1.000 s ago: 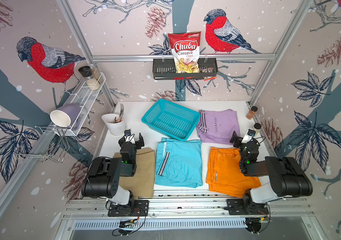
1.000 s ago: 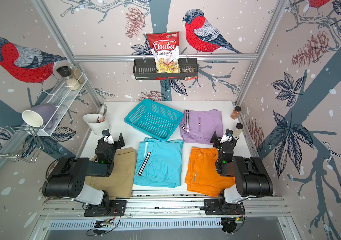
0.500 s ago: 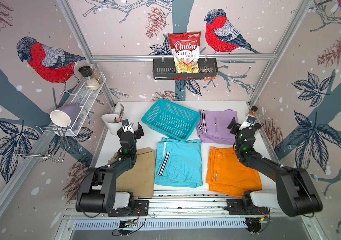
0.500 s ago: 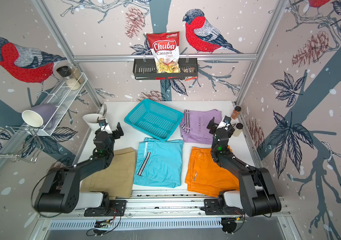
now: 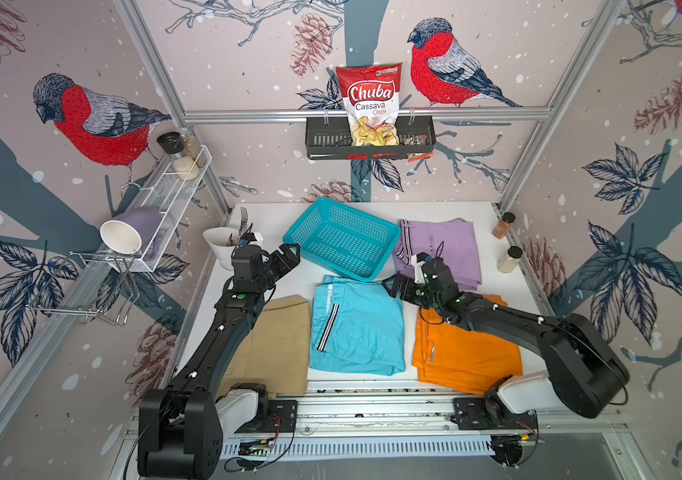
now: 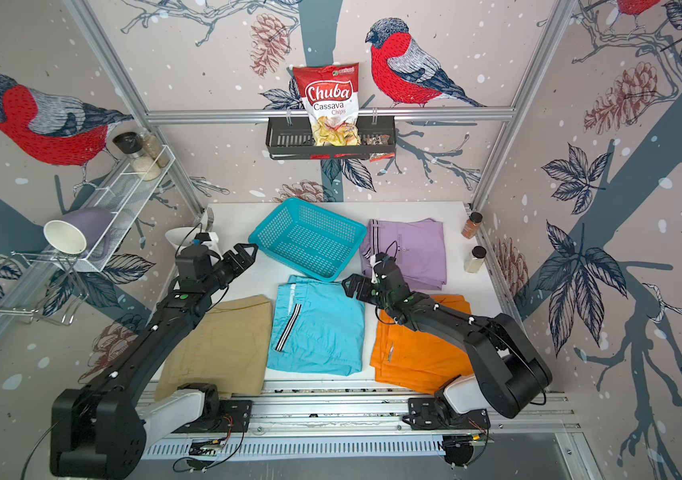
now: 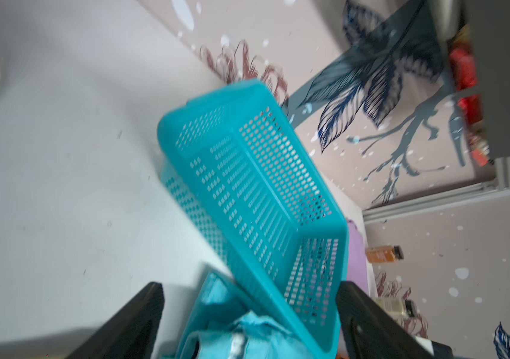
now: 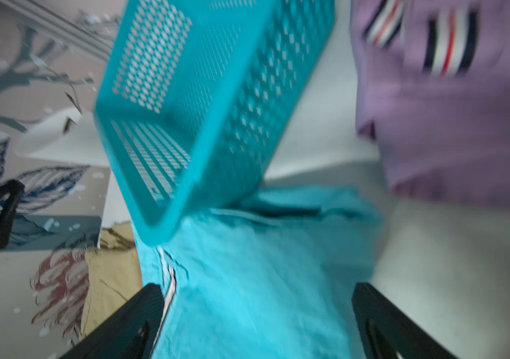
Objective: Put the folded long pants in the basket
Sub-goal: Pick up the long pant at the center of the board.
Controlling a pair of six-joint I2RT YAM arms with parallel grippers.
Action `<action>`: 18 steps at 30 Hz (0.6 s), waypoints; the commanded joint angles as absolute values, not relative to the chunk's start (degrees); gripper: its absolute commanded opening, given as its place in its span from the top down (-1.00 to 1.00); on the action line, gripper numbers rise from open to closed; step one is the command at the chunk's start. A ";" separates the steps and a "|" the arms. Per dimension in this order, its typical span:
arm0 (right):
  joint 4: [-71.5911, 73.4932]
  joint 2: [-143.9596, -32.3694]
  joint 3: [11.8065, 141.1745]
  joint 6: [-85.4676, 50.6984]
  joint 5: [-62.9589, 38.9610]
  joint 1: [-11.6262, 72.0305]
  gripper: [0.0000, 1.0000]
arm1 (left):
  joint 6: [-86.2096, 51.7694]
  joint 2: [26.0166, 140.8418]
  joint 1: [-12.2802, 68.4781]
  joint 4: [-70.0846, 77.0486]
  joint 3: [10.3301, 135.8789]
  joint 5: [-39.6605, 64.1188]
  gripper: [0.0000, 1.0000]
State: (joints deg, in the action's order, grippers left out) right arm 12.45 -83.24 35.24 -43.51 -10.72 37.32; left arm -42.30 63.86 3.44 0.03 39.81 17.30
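I need to bring my right gripper down and slightly back onto the cyan pants' edge facing the orange [image 5: 401,309] [image 8: 339,323] pants, because the basket's corner hangs over the cyan pants' far edge.
The empty turquoise basket [image 5: 343,241] [image 6: 310,237] stands askew at the table's back middle, its near corner over the far edge of the cyan striped pants [image 5: 358,328] [image 6: 318,328]. Tan pants [image 5: 281,349] lie to the left, orange pants [image 5: 464,353] to the right and lilac pants [image 5: 447,245] at the back right. My left gripper [image 5: 285,259] [image 7: 249,289] hovers open beside the basket's left corner [image 7: 263,186]. My right gripper [image 5: 397,286] [image 8: 257,289] is open over the cyan pants' [image 8: 263,264] far right corner, holding nothing.
A white cup of cutlery [image 5: 223,247] stands just behind the left gripper. Two spice jars [image 5: 503,224] [image 5: 509,258] stand by the right wall. A white wire shelf [image 5: 165,199] with a purple mug hangs left. A black rack [image 5: 368,143] holds a chips bag.
Both arms have stretched out from above the tan and orange pants. The left gripper moved to the basket's left corner. The right gripper swung left from the lilac pants to the cyan pants.
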 commanded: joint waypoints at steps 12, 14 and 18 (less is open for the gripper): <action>11.91 -93.19 36.08 -45.59 -8.46 40.60 -0.66 | -39.25 46.12 3.73 -8.74 29.42 21.31 -0.91; 10.29 -93.47 37.32 -44.51 -7.41 40.44 0.19 | -39.04 46.88 4.82 -7.91 28.86 22.05 -0.90; 4.23 -90.95 39.44 -42.00 0.10 39.11 1.00 | -38.83 50.53 7.62 -6.28 28.58 24.29 -0.86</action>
